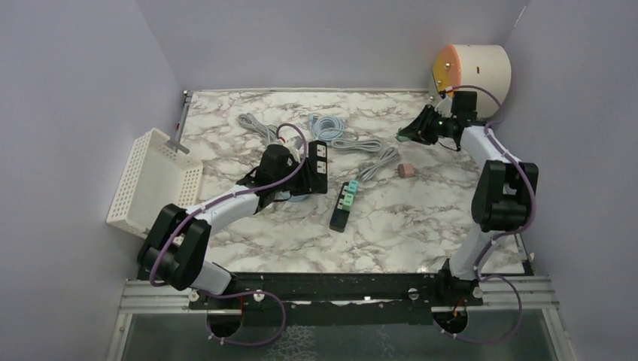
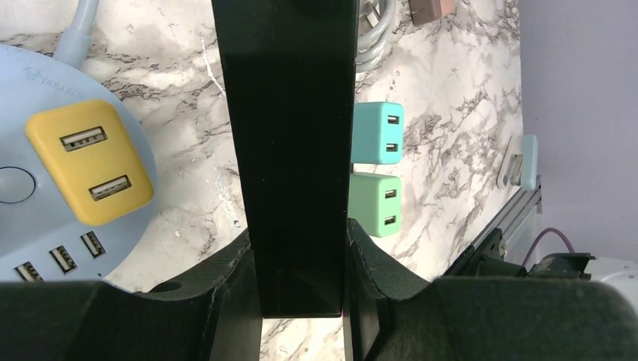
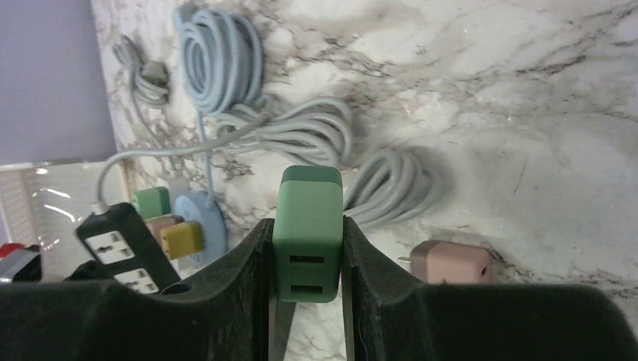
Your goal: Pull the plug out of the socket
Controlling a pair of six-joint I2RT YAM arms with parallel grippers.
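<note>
The bare tabletop beside the second power strip lies below, toward the right in the top view, so my left gripper should go down that way next and release the black power strip.
My right gripper (image 1: 407,135) is shut on a dark green USB plug (image 3: 307,233) and holds it free in the air over the back right of the table, away from any socket. My left gripper (image 1: 303,177) is shut on a black power strip (image 1: 318,160), held tilted above the table; it fills the middle of the left wrist view (image 2: 293,150). A second black strip (image 1: 342,206) lies on the table with a teal plug (image 2: 376,131) and a light green plug (image 2: 375,203) in it.
A round blue socket hub (image 2: 45,218) with a yellow plug (image 2: 90,162) lies under my left arm. A pink plug (image 1: 406,170) lies loose near grey coiled cables (image 1: 380,162). A white basket (image 1: 154,180) stands left, a cream cylinder (image 1: 474,71) back right.
</note>
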